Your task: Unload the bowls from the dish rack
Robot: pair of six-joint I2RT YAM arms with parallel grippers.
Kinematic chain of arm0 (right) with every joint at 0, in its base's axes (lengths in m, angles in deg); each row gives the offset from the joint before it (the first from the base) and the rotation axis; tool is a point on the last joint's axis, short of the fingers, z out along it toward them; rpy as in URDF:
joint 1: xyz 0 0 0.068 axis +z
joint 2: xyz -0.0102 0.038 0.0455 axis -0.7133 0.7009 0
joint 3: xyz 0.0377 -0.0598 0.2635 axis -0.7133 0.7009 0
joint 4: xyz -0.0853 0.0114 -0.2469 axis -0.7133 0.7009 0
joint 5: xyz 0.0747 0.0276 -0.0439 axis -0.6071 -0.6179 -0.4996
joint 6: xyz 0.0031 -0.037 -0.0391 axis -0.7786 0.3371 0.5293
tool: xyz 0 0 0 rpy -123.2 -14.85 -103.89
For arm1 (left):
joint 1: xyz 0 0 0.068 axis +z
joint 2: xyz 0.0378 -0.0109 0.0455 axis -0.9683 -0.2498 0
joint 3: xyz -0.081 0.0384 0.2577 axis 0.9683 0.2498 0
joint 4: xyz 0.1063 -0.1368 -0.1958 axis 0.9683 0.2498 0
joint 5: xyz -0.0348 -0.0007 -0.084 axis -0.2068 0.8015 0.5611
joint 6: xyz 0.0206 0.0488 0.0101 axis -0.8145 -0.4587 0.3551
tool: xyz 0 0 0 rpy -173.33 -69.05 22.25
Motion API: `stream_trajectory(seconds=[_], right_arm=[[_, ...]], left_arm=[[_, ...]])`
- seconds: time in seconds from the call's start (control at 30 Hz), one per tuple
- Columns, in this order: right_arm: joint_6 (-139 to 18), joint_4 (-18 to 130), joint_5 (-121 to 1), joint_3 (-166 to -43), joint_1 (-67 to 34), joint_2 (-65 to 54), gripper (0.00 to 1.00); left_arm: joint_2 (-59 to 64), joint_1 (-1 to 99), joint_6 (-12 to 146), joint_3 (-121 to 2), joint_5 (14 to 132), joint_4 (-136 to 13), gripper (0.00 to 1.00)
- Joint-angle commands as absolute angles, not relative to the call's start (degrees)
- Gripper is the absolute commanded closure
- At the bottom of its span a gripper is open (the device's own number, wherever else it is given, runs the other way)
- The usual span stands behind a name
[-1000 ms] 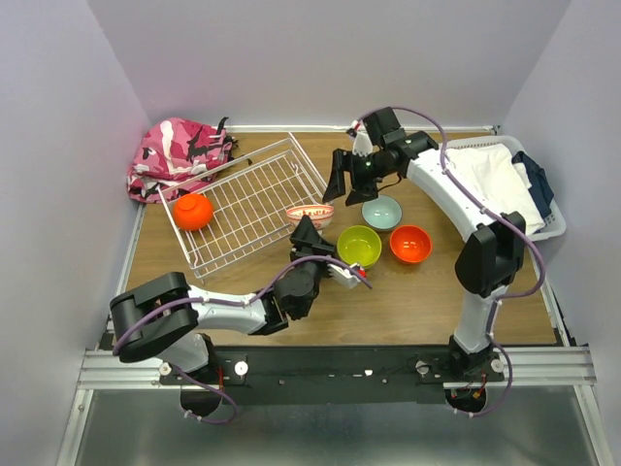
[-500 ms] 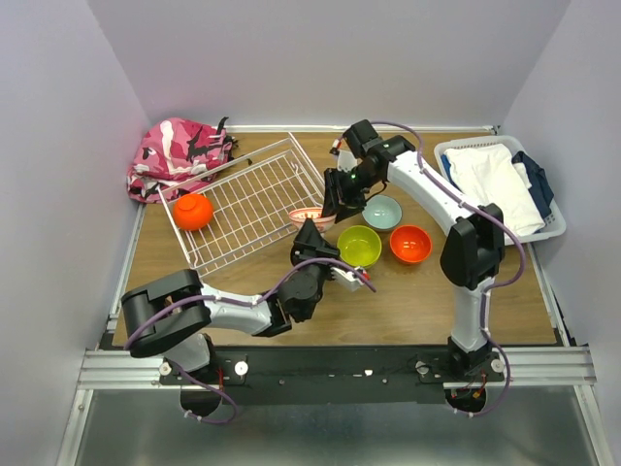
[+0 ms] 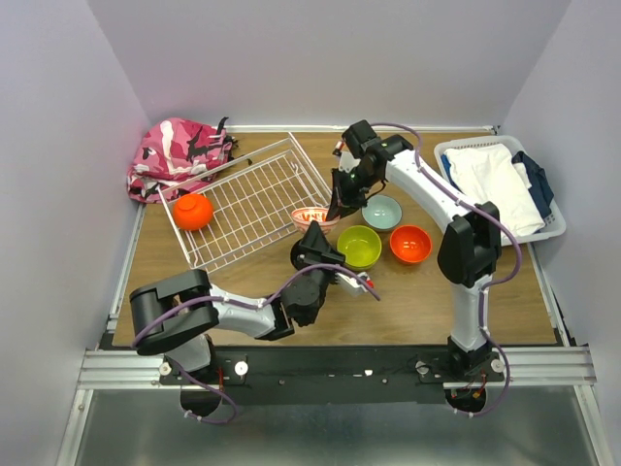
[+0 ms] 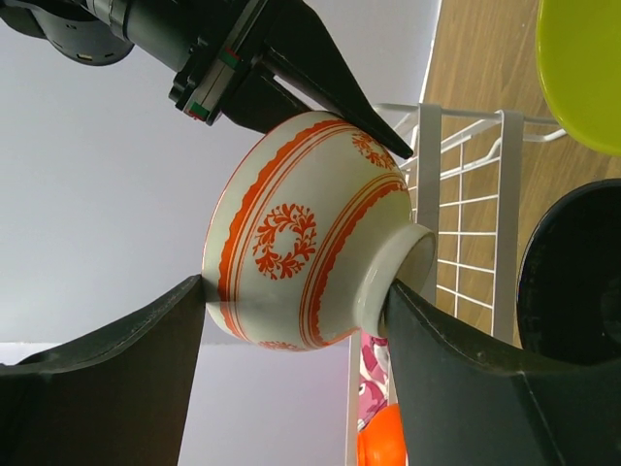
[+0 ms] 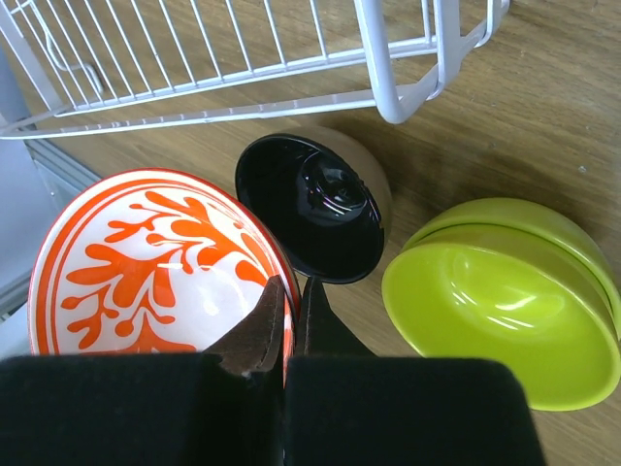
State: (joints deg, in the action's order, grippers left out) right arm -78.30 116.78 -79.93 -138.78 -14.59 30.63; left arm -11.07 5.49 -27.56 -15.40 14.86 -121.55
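The white bowl should go into the pale teal bowl (image 3: pixel 381 212), which is empty, so next I will move my right gripper to the right in the top view, then down to release it.
The white bowl with red pattern (image 3: pixel 312 216) (image 4: pixel 301 233) (image 5: pixel 146 262) hangs on its side beside the dish rack's (image 3: pixel 247 199) near right corner. My left gripper (image 3: pixel 315 236) (image 4: pixel 296 291) is shut on it, one finger on the rim and one on the foot. My right gripper (image 3: pixel 337 208) (image 5: pixel 289 291) is shut on its rim, pinching it from above. An orange bowl (image 3: pixel 194 211) lies in the rack. On the table sit a lime-green bowl (image 3: pixel 359 246) (image 5: pixel 505 301), a pale teal bowl (image 3: pixel 381 212), another orange bowl (image 3: pixel 410 244) and a tan bowl with black inside (image 5: pixel 310 209).
A pink camouflage bag (image 3: pixel 179 155) lies behind the rack at the back left. A white plastic basket of clothes (image 3: pixel 500 184) stands at the back right. Purple walls close in the table on three sides.
My right arm moved a little down and left to the patterned bowl, and its gripper went from open to shut on the rim. The left gripper kept its hold.
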Motion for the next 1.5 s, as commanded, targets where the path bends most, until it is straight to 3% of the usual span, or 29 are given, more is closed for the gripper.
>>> stream_trajectory(seconds=[0.0,0.13,0.37,0.7,1.07,1.23,1.47], right_arm=[[-76.6,118.5,-82.1,-142.5,-14.1,30.1,0.99],[-77.7,117.7,-80.6,-142.4,-15.4,28.8,0.99],[-80.7,113.2,-77.6,-138.5,-18.1,24.0,0.99],[-82.7,110.4,-73.5,-136.7,-21.4,20.6,0.99],[-82.7,105.8,-63.7,-135.5,-24.6,15.6,0.99],[-80.8,100.1,-54.0,-130.9,-25.7,11.4,0.99],[-78.6,85.2,-45.6,-113.1,-27.0,2.9,0.99]], left_arm=[[-11.8,5.7,-23.9,-15.4,9.9,-132.6,0.17],[-12.7,5.2,-23.8,-15.2,8.3,-136.1,0.01],[-15.8,4.3,-26.5,-14.9,4.0,-147.8,0.01],[-14.0,4.3,-17.7,-15.9,1.2,-145.5,0.01],[-1.5,4.2,8.1,-17.4,5.1,-113.8,0.01],[4.3,5.8,29.8,-21.9,14.7,-88.5,0.01],[8.9,15.3,46.7,-27.8,31.9,-70.1,0.01]])
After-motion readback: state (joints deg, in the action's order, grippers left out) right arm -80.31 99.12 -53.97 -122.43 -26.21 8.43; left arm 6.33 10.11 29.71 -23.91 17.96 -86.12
